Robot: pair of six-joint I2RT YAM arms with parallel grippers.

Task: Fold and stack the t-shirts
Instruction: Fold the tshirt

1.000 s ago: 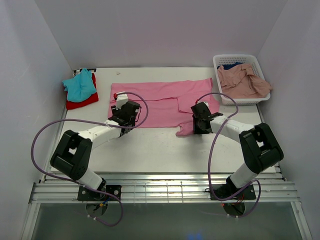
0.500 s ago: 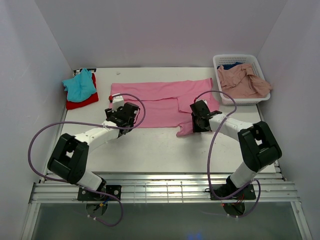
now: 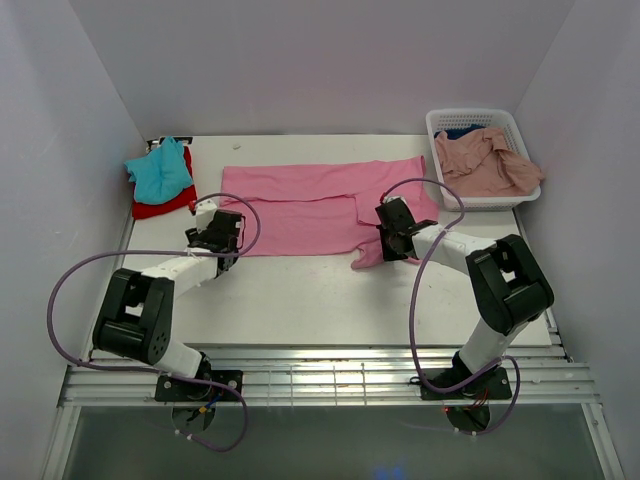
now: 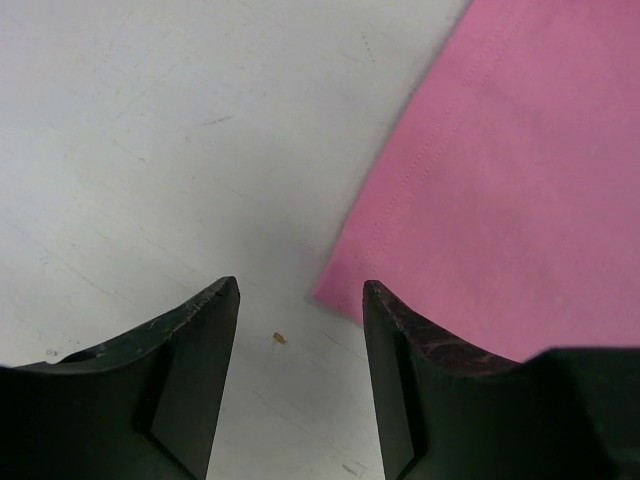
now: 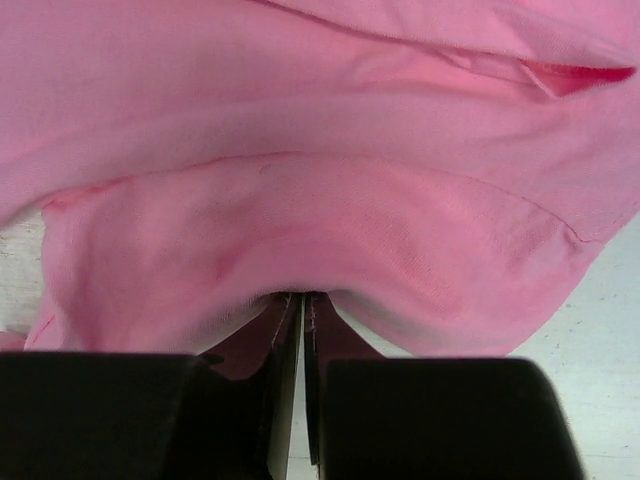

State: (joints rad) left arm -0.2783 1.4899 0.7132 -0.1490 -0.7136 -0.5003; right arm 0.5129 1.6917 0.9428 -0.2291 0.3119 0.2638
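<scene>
My left gripper will move down and slightly outward next, onto the pink t-shirt's near corner [image 4: 328, 288], because that corner is flat on the table just ahead of the gripper's fingers.
The bright pink t-shirt [image 3: 310, 205] lies spread flat across the middle of the table. My left gripper [image 3: 220, 238] is open and empty, low over bare table just left of the shirt's near left corner [image 4: 340, 295]. That corner lies just ahead of its right finger [image 4: 420, 370]. My right gripper [image 3: 392, 228] is shut on a fold of the pink t-shirt [image 5: 300, 220] at its near right part, by the hanging sleeve [image 3: 368, 258]. The teal t-shirt [image 3: 160, 170] lies on the red one [image 3: 165, 205] at the back left.
A white lattice basket [image 3: 478, 116] stands at the back right. It holds the dusty salmon-pink t-shirt [image 3: 488, 165], which drapes over its rim, and the dark blue one [image 3: 462, 131]. White walls close in the left, back and right.
My left gripper has moved left, off the pink shirt to its near left corner. My right gripper has shifted only slightly, and has shut on the cloth.
</scene>
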